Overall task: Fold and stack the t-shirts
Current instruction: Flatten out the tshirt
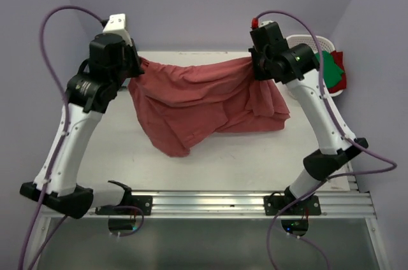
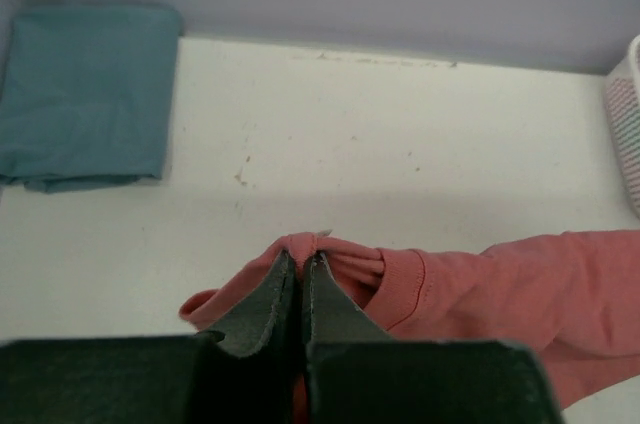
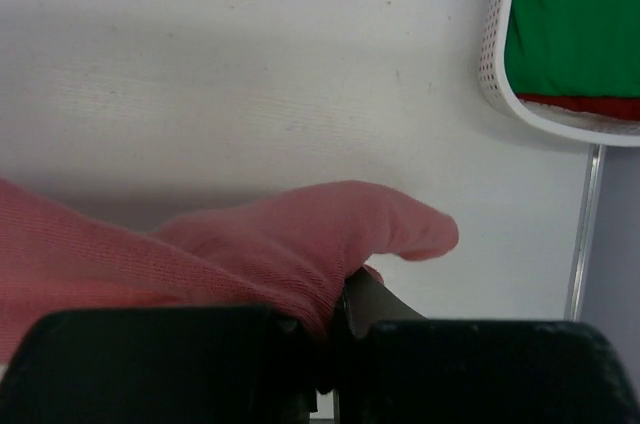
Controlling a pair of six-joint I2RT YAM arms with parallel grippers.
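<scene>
The robot's right gripper next needs to go down toward the tabletop, and outward, and let go of the cloth, since the shirt's held end hangs above the table.
A faded brick-red t-shirt (image 1: 204, 101) hangs stretched between both arms above the table, its lower part sagging and crumpled on the surface. My left gripper (image 2: 301, 262) is shut on a bunched edge of that shirt (image 2: 470, 304) by the ribbed collar. My right gripper (image 3: 340, 289) is shut on the shirt's other end (image 3: 300, 244), with cloth draped over its left finger. A folded teal-blue t-shirt (image 2: 85, 94) lies at the table's far left. Green (image 3: 575, 19) and brighter red (image 3: 580, 106) t-shirts sit in the basket.
A white slotted plastic basket (image 1: 315, 44) stands at the table's far right corner, its rim (image 3: 490, 54) close to my right gripper. Purple walls close in the back and sides. A metal rail (image 1: 217, 203) runs along the near edge.
</scene>
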